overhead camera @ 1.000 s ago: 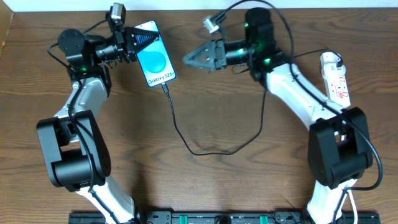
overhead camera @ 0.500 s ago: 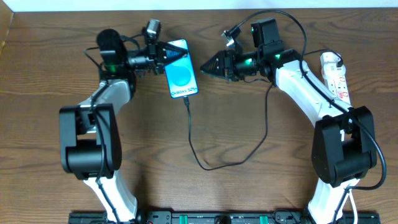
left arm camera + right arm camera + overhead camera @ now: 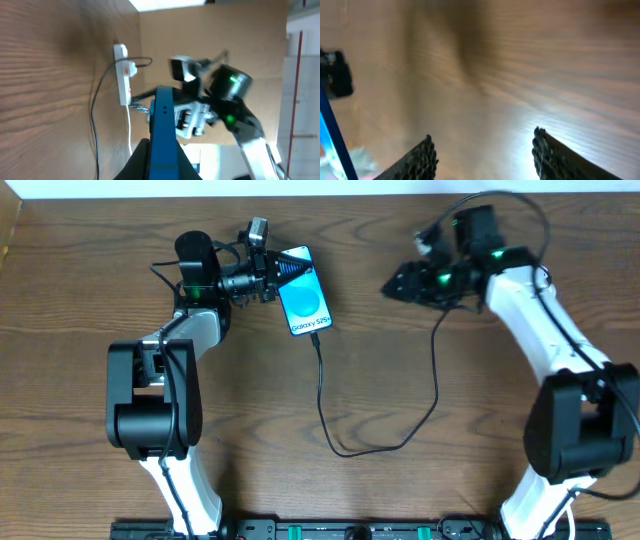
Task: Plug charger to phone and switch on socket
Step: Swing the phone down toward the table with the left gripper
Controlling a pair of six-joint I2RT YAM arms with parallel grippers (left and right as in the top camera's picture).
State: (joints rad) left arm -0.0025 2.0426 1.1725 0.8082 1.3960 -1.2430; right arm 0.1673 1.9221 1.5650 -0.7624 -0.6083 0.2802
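The charger is already plugged in, so the left gripper needs to go down and back onto the bare wood (image 3: 299,362) beside the black cable next, to release the phone (image 3: 304,303).
The phone (image 3: 304,303), blue screen up, is held off the table at one end by my left gripper (image 3: 277,272), which is shut on it. In the left wrist view the phone (image 3: 162,117) shows edge-on between the fingers (image 3: 162,160). The black charger (image 3: 345,448) is plugged into the phone's lower end and loops across the table towards the right arm. My right gripper (image 3: 388,286) is open and empty, well right of the phone; its fingers (image 3: 482,147) are spread over bare wood. The socket (image 3: 121,75) shows only in the left wrist view; overhead the right arm hides it.
The white cord (image 3: 129,132) runs from the socket beside the black cable (image 3: 95,115). The phone's blue edge (image 3: 331,135) shows at the left of the right wrist view. A pale wall runs along the table's far edge (image 3: 330,192).
My left gripper has carried the phone to the right, the cable trailing with it. My right arm has swung right, away from the phone, with its gripper open.
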